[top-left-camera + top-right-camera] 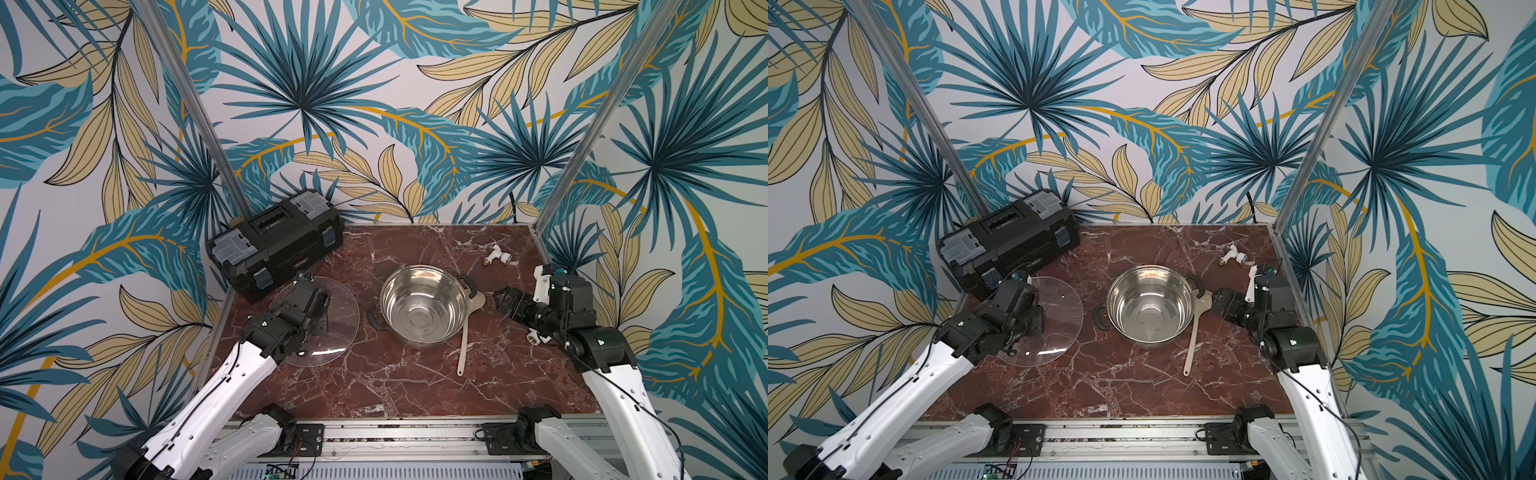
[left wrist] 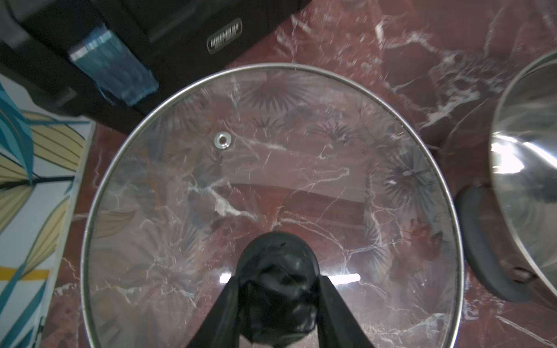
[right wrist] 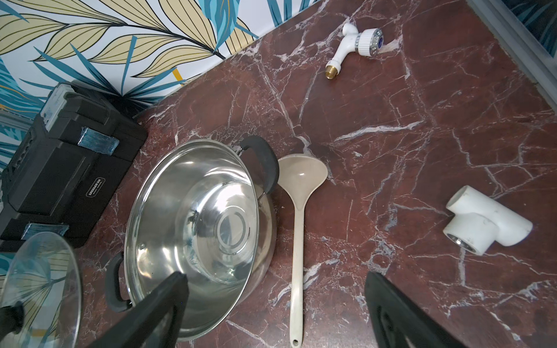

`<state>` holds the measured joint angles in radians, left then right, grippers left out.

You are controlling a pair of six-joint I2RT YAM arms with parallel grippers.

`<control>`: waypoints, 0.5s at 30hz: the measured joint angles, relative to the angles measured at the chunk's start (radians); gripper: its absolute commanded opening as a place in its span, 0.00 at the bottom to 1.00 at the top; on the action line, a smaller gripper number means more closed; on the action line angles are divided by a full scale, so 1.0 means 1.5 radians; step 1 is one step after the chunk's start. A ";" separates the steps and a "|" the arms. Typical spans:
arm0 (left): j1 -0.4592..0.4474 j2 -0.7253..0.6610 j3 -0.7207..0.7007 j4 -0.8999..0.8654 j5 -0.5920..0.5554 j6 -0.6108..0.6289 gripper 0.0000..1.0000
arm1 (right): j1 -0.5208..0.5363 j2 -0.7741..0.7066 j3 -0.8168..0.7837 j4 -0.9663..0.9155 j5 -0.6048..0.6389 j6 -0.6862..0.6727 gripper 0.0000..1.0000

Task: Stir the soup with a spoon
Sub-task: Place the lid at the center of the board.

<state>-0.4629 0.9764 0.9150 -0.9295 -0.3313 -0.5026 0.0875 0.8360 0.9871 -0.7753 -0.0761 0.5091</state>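
Note:
The bare marble beside the pot lies below my left gripper. I will lower that gripper until the lid meets the table and let go of the black knob.
The shiny steel pot (image 1: pixel 424 305) with black side handles stands uncovered mid-table in both top views; no soup shows inside it. The cream spoon (image 1: pixel 464 332), a ladle, lies flat on the marble just right of the pot. Its bowl sits by the pot's far handle and its handle end points to the front. My right gripper (image 3: pixel 275 275) hovers open above the spoon's handle (image 3: pixel 297 241), touching nothing. My left gripper (image 2: pixel 278 280) is shut on the black knob of the clear glass lid (image 2: pixel 271 180). The lid hangs above the marble to the left of the pot.
A black toolbox (image 1: pixel 274 241) sits at the back left, close behind the lid. A white tap (image 3: pixel 355 45) lies at the back right, and a white T pipe fitting (image 3: pixel 485 223) lies under my right arm. Patterned walls and metal posts close in the table.

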 measured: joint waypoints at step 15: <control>0.079 0.086 -0.170 0.234 0.022 -0.042 0.39 | 0.106 0.017 -0.202 0.026 0.014 0.071 0.87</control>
<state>-0.3439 1.1049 0.6601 -0.5789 -0.2981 -0.5663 0.2466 0.8616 0.6834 -0.7361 -0.0547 0.6159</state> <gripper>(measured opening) 0.405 0.895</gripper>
